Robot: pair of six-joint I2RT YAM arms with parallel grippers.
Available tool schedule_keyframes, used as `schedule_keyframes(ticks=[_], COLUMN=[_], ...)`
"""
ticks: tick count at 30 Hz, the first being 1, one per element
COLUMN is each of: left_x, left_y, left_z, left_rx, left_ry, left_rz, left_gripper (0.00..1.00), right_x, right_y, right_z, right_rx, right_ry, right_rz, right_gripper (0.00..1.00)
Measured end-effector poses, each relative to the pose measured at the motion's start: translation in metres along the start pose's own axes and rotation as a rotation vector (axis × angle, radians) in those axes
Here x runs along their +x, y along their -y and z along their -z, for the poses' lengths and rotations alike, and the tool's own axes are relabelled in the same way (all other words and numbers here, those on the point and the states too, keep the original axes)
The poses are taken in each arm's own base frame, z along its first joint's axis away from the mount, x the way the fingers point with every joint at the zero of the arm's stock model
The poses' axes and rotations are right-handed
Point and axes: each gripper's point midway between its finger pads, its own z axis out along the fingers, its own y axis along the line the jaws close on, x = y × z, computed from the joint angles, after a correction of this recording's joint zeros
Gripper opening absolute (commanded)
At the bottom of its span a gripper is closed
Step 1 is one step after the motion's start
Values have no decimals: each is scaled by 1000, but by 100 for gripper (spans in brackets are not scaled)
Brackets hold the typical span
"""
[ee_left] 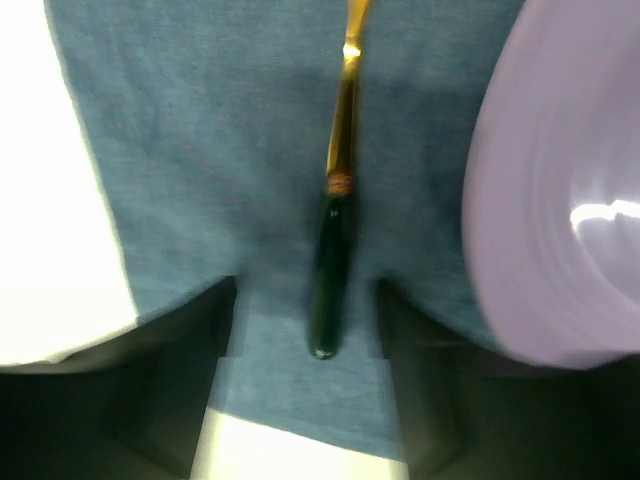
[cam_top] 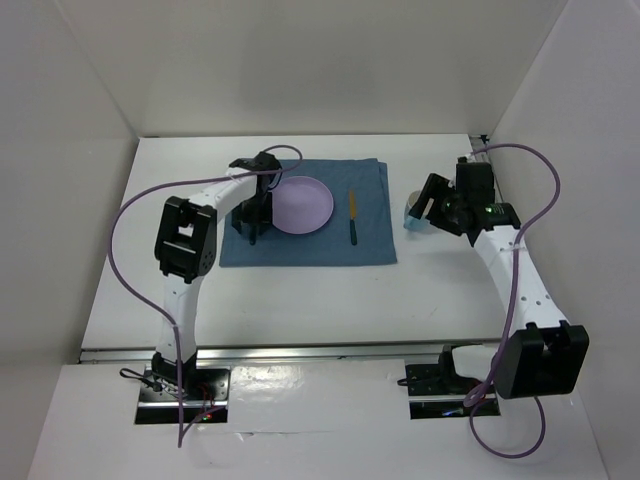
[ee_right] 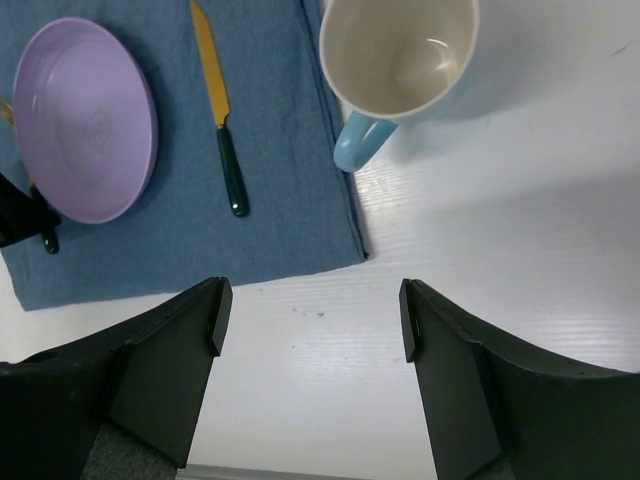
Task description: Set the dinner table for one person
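Note:
The right gripper moves down and outward onto the side of the mug's rim away from the mat (ee_right: 473,55) next, clear of the mug's handle, since the mug (ee_right: 400,60) stands below and outward of it.
The white dinner table (cam_top: 300,300) carries a blue placemat (cam_top: 375,245) with a lilac plate (cam_top: 303,204) on it. A knife (cam_top: 352,218) with a gold blade and green handle lies right of the plate. My left gripper (cam_top: 250,222) is low over the mat, left of the plate. In the left wrist view it is open (ee_left: 310,400), its fingers either side of the dark green handle end of a gold utensil (ee_left: 335,250) lying on the mat; the head is out of view. My right gripper (ee_right: 310,320) is open and empty above bare table, near a light blue mug (ee_right: 400,60).
The mug (cam_top: 415,212) stands upright just off the mat's right edge, handle toward the mat. White walls enclose the table at the back and both sides. A metal rail (cam_top: 300,350) runs along the near edge.

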Motion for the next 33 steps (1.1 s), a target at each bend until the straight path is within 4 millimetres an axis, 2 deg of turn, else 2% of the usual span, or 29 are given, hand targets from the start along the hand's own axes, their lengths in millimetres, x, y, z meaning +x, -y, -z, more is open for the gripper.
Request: schedule_keyframes(ticks=[5,8,10,13,20,23,25,28,29,30,33], left_x=[-1,-4,-10,-24,-45,-44,-43,-38,-35,-32,-26], left_y=[-5,-7,-9,-14,-35,-41,-42,-42,-42,-42,-43], left_z=[2,10,24,60,172,199,206,201,198,195,189], left_rx=[0,9,19,52,185,224,237,233,229,224,215], left_ry=[-6,6,32,111,350,403,416,398,387,376,350], left_rz=[14,22,30,55,132,149,160,157,154,152,144], left_gripper=[83,84,84,84,84,84,84,83,83,83,82], right_x=[-21,-32,-35,-37,-30,-27,-26,-22,-22,-21,-23], right_y=[7,18,27,38,55,64,70,76,77,78,79], right_z=[-8,-25,-41,-65,-102,-112,-118,-127,-129,-131,-132], right_rx=[68,121,158,201,264,284,294,304,305,305,310], right_ry=[27,17,-6,-42,-110,-127,-137,-149,-153,-155,-145], right_rz=[-7,-22,-35,-44,-47,-49,-53,-59,-59,-62,-64], right_gripper=[81,81,81,81,80,76,66,53,40,32,0])
